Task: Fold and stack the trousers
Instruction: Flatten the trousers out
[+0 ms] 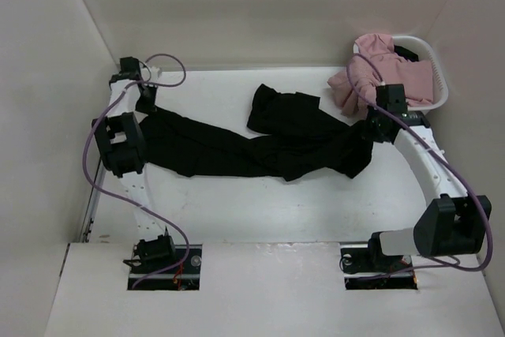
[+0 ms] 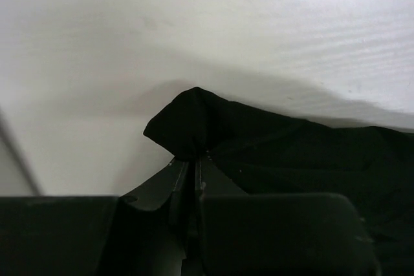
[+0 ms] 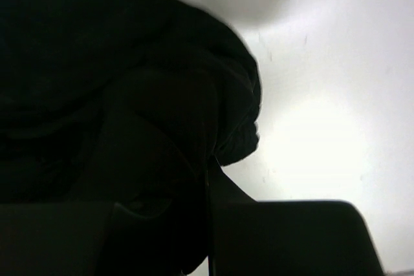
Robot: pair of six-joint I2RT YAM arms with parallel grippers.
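Note:
My right gripper draws back next and lowers partway toward the bare near tabletop to release the trousers (image 1: 252, 144) above it, since they lie bunched between both grippers.
The black trousers (image 1: 252, 144) lie stretched across the table, one part bunched toward the back middle. My left gripper (image 1: 147, 105) is shut on the trousers' left end; in the left wrist view the jaws pinch a peak of black cloth (image 2: 191, 127), the gripper (image 2: 192, 159) just below it. My right gripper (image 1: 369, 130) is shut on the trousers' right end; in the right wrist view black fabric (image 3: 162, 95) fills the left and the gripper (image 3: 208, 163) holds its edge.
A white basket (image 1: 436, 76) at the back right holds pink garments (image 1: 379, 73) that spill over its rim onto the table. White walls enclose the table on the left, back and right. The arm bases sit at the near edge.

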